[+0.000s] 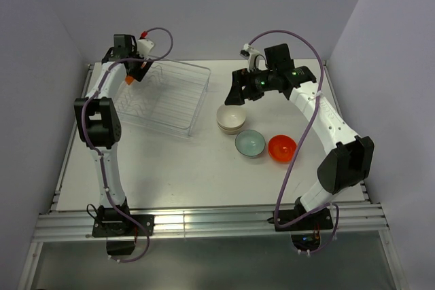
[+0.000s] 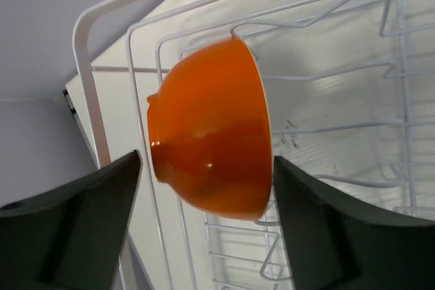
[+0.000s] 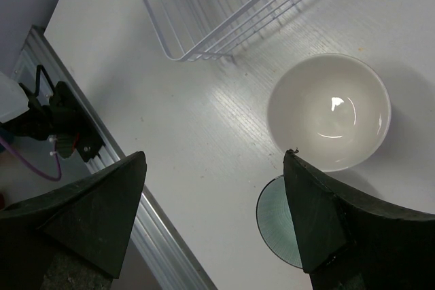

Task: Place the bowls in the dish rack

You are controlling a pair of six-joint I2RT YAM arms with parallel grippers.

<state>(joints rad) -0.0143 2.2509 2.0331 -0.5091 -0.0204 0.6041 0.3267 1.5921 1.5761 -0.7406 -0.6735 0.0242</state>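
The red-orange bowl (image 1: 282, 147) sits below the robot's right gripper, to its right in the top view, so the right gripper will swing over and down to the red-orange bowl's rim, clear of the teal bowl.
The dish rack (image 1: 170, 100) is a clear tray with a white wire rack (image 2: 86, 86), at the back left. An orange bowl (image 2: 211, 134) stands on its edge in the wires at the rack's far-left end (image 1: 128, 81). My left gripper (image 2: 206, 161) is open, one jaw on each side of that bowl, with a gap showing on the left side. A cream bowl (image 1: 231, 117) sits right of the rack, seemingly stacked on another. A teal bowl (image 1: 250, 143) and a red-orange bowl (image 1: 282, 147) sit in front of it. My right gripper (image 3: 215, 155) is open and empty above the table, beside the cream bowl (image 3: 329, 113).
The rack's near corner (image 3: 178, 57) shows in the right wrist view, with part of the teal bowl (image 3: 275, 219). An aluminium rail (image 1: 204, 222) runs along the table's near edge. Walls close in at the back and on both sides.
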